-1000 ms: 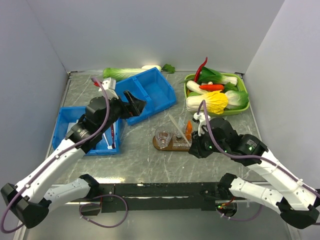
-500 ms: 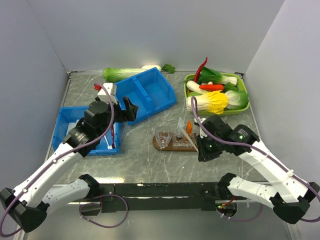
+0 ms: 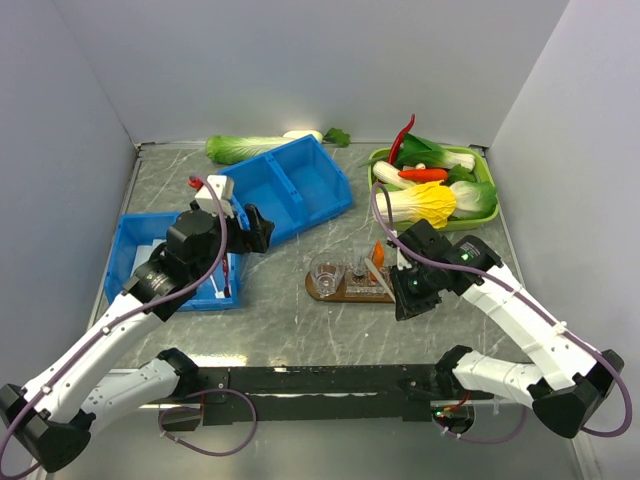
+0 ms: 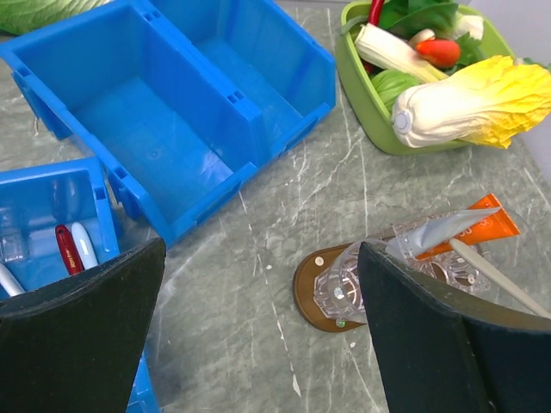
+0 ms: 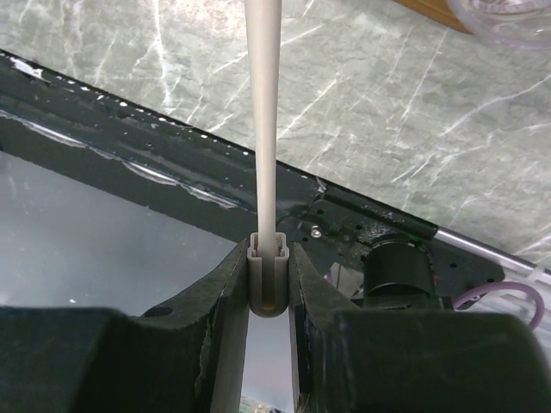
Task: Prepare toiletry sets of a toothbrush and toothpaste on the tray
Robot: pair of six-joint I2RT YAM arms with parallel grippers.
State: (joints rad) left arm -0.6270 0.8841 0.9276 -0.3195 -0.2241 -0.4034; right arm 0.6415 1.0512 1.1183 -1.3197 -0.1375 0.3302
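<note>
I need to lower my right gripper slightly near the cup holding the orange tube (image 3: 376,272) and release the capped head end, because the pale toothbrush slants over that cup.
The dark-brown tray (image 3: 322,291) lies mid-table with clear cups (image 3: 325,271) on it. An orange tube (image 3: 377,251) leans in a cup at the tray's right. My right gripper (image 3: 402,291) is at the tray's near right end, shut on the end of a pale toothbrush (image 3: 378,283) that slants over the right cups. In the right wrist view the fingers (image 5: 225,292) clamp the capped head end. My left gripper (image 3: 256,228) is open and empty, between the blue bins. The left wrist view shows the tray (image 4: 308,297), a cup (image 4: 340,288) and the tube (image 4: 469,228).
A blue bin (image 3: 150,262) at the left holds a red brush (image 4: 65,248) and a white one (image 4: 83,245). A second blue bin (image 3: 290,185) stands empty behind. A green vegetable tray (image 3: 480,215) is at the back right. The black base rail (image 5: 413,224) runs under my right gripper.
My right gripper has swung round toward the tray's near right end, and the toothbrush has tipped from steeply raised to low over the cups. My left gripper has drawn back to the left.
</note>
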